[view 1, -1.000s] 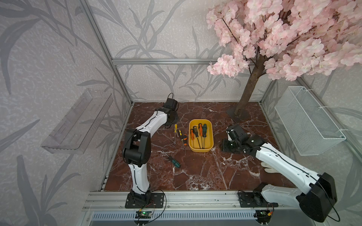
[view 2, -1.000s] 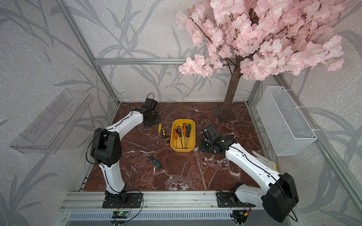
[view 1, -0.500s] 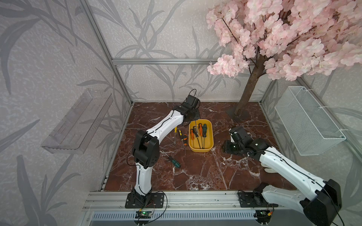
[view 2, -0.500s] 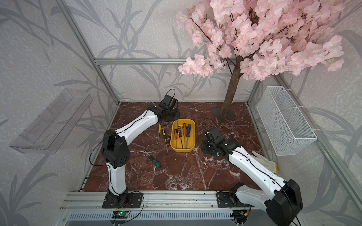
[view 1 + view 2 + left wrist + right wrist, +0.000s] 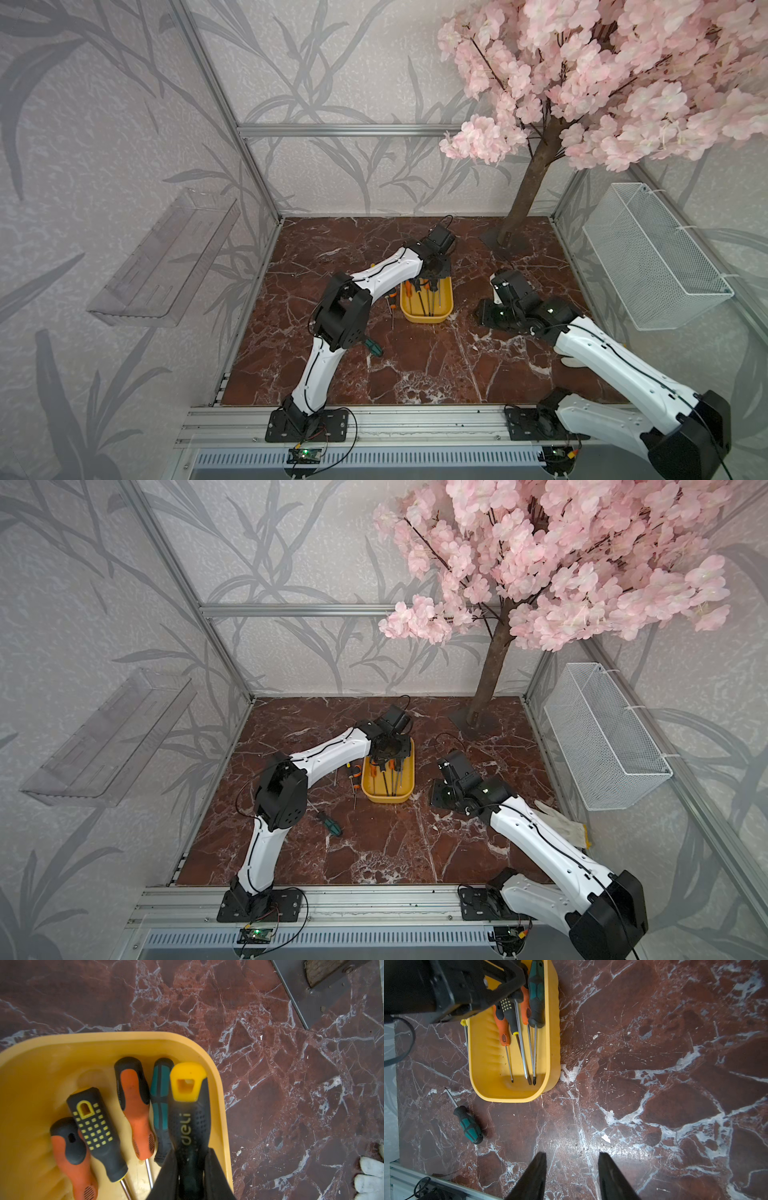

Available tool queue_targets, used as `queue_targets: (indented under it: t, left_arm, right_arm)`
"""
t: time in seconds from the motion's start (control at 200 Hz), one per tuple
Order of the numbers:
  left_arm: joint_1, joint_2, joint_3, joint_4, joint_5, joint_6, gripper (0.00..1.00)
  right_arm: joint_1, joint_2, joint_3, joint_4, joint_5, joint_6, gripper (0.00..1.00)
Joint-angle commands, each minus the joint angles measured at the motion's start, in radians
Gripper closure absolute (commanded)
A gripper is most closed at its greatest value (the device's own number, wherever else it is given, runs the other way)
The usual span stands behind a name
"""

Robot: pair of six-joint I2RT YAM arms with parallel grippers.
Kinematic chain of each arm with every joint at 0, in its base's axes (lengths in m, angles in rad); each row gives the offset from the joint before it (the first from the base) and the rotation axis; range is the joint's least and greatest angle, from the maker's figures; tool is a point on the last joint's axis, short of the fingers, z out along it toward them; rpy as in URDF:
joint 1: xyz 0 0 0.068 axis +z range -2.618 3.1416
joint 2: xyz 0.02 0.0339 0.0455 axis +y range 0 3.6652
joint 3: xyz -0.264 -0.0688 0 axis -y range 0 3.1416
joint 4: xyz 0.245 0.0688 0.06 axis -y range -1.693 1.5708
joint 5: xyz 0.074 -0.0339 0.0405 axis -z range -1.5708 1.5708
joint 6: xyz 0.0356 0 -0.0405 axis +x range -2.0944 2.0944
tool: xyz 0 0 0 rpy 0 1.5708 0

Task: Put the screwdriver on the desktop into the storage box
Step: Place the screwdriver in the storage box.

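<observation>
The handle of the black screwdriver hangs inside the box's rim, so my left gripper should next move down into the box between the green screwdriver handle and the box's side (image 5: 444,289) (image 5: 213,1136) and let go of it.
The yellow storage box (image 5: 426,318) sits mid-desktop (image 5: 415,374) and holds several screwdrivers. My left gripper (image 5: 190,1153) hovers over the box's far end (image 5: 390,750), shut on a black screwdriver with a yellow cap (image 5: 188,1105); its handle hangs above the box's right side. A green-black screwdriver (image 5: 468,1124) lies on the marble in front of the box's left corner (image 5: 376,348). Another screwdriver (image 5: 354,777) lies against the box's left wall. To the right of the box my right gripper (image 5: 572,1156) is open over bare marble, with nothing between its fingers.
The tree's metal base plate (image 5: 505,245) stands at the back right. A white glove (image 5: 561,825) lies by the right edge under the right arm. A white wire basket (image 5: 652,266) hangs on the right wall, a clear shelf (image 5: 162,266) on the left.
My left arm has swung right from the back left of the desktop to above the box's far end. The right arm has shifted slightly right and to the front.
</observation>
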Motion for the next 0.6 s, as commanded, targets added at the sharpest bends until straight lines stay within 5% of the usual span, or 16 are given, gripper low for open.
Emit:
queue_targets:
  t: [0.0,0.595]
  left_arm:
    - [-0.005,0.026,0.030,0.017,-0.012,-0.009,0.88]
    - [-0.029,0.075,-0.014,0.067,0.005,-0.007,0.73]
  right_arm:
    - [-0.011,-0.019,-0.007,-0.022,0.017,-0.004,0.55]
    - [-0.018,-0.002,0.008,-0.030,0.012,-0.007,0.55]
